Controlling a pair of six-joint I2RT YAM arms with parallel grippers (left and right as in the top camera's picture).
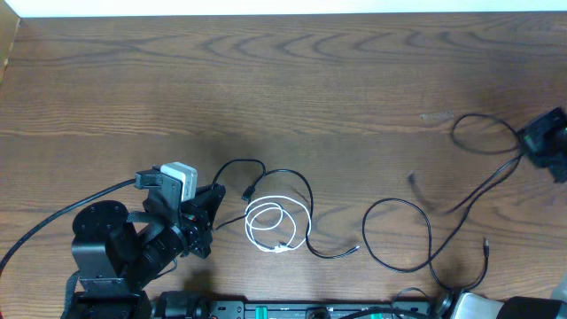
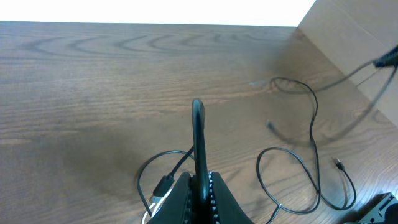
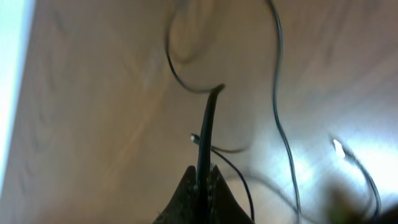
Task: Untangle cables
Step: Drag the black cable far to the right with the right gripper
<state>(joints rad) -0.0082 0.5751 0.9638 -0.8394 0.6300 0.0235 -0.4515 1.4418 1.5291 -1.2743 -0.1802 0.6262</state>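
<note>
My right gripper holds the second cable and will next go to the right in the overhead view, toward the cardboard side, to release the cable clear of the white coiled cable.
My left gripper (image 1: 213, 197) is shut on a black cable (image 1: 239, 163) at the lower left. That cable loops out to a plug (image 1: 249, 190) and runs around a white coiled cable (image 1: 275, 226) to an end (image 1: 354, 251). In the left wrist view the gripper (image 2: 199, 179) pinches the cable (image 2: 198, 124), which stands upright, with the plug (image 2: 163, 185) beside it. My right gripper (image 1: 542, 142) at the far right is shut on a second black cable (image 1: 399, 237), which loops across the right side. The right wrist view is blurred; its jaws (image 3: 204, 173) clamp that cable (image 3: 208, 118).
The wooden table (image 1: 283, 80) stretches back to a white edge. A cardboard wall (image 2: 354, 37) stands on the right. The second cable's free plug (image 1: 485, 244) lies near the front right. The arm bases sit along the front edge.
</note>
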